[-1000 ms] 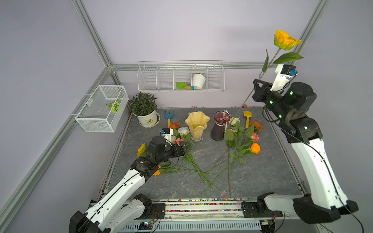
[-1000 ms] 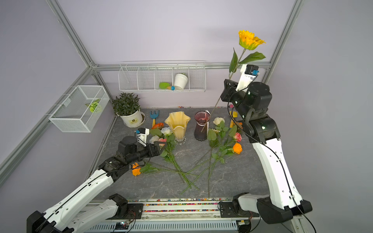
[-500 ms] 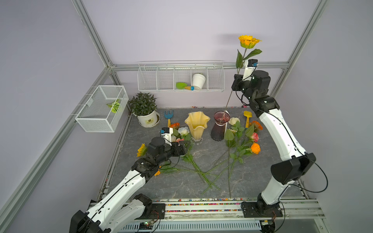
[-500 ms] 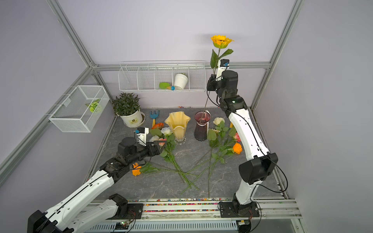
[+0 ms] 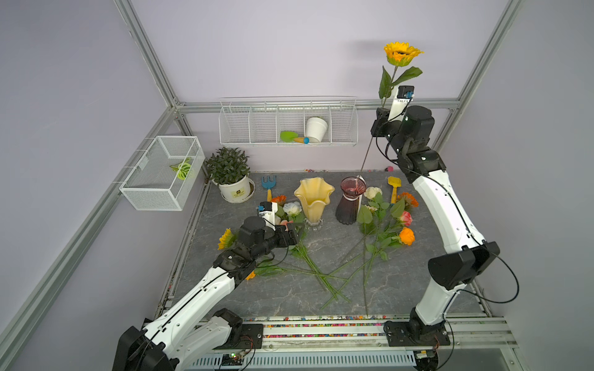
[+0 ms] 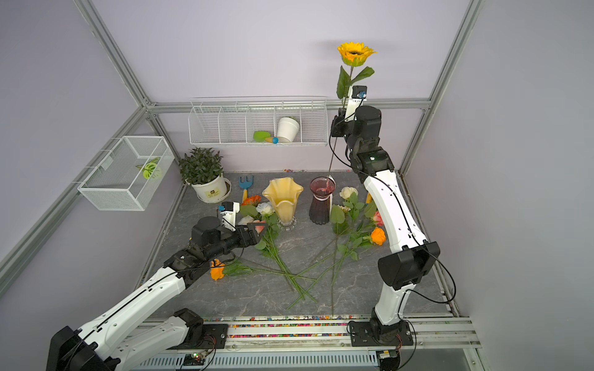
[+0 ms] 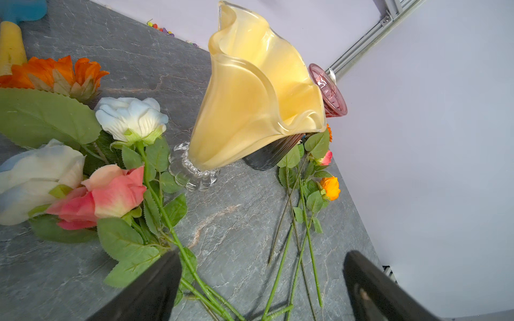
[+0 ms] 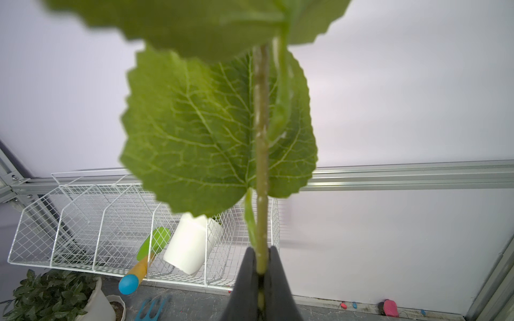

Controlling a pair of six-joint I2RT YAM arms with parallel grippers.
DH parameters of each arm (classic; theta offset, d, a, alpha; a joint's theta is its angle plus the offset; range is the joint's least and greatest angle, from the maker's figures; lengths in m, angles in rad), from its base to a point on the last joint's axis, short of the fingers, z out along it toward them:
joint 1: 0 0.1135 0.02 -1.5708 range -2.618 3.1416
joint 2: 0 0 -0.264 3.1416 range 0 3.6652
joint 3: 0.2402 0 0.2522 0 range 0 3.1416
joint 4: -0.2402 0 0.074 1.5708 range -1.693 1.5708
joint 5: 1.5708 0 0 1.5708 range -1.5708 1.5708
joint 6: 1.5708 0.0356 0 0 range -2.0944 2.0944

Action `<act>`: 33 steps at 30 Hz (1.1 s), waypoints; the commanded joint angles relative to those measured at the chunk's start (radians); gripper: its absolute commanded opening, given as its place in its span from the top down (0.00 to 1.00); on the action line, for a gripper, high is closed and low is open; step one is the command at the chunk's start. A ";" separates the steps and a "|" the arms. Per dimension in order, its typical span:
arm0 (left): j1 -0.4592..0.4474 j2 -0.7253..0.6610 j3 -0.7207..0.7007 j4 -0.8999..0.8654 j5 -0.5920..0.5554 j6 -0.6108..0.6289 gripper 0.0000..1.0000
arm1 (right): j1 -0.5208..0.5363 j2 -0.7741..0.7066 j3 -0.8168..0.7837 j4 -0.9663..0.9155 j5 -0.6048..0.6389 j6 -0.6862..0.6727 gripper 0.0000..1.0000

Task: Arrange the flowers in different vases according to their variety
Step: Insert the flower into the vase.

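The upright sunflower comes down in my right gripper toward the purple vase's opening (image 5: pixel 353 185) next for release of its stem there, since that opening lies below my gripper.
My right gripper (image 5: pixel 381 113) is raised high at the back, shut on the stem of a yellow sunflower (image 5: pixel 401 53) that stands nearly upright. In the right wrist view the fingers pinch that stem (image 8: pixel 261 255) under a broad leaf. The stem's lower end hangs at the mouth of the dark purple vase (image 5: pixel 350 202); I cannot tell if it is inside. The yellow vase (image 5: pixel 313 196) stands left of it, empty. My left gripper (image 5: pixel 297 233) is open low over the table beside a pink rose (image 7: pixel 105 194) and a white-blue rose (image 7: pixel 130 116). More flowers, among them an orange rose (image 5: pixel 406 236), lie right of the purple vase.
Long stems (image 5: pixel 328 276) cross on the grey table's middle. A potted green plant (image 5: pixel 229 175), a blue rake (image 5: pixel 268 183) and a yellow shovel (image 5: pixel 393 186) sit along the back. A wall rack (image 5: pixel 244 128) holds a white pot; a wire basket (image 5: pixel 160 173) hangs left.
The right arm has swung left and back from the right side, turning the sunflower upright over the purple vase. The left arm has stayed put.
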 commanded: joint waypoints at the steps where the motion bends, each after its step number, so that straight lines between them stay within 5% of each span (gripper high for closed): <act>1: -0.004 0.002 -0.008 0.020 0.008 0.018 0.04 | -0.007 -0.031 -0.112 0.054 0.009 0.013 1.00; 11: -0.005 0.001 -0.002 0.014 0.009 0.017 0.04 | -0.007 -0.138 -0.506 0.175 0.001 0.118 1.00; 16: -0.005 -0.004 0.009 0.001 0.009 0.018 0.04 | -0.005 -0.196 -0.637 0.216 -0.053 0.144 0.55; 20: -0.004 -0.011 0.019 -0.015 0.009 0.017 0.03 | -0.004 -0.253 -0.712 0.230 -0.082 0.162 0.33; 24: -0.005 -0.021 0.032 -0.045 0.011 0.018 0.02 | 0.001 -0.314 -0.769 0.221 -0.083 0.174 0.24; 33: -0.006 -0.071 0.057 -0.208 -0.012 -0.038 0.03 | 0.048 -0.439 -0.798 0.005 -0.201 0.119 0.22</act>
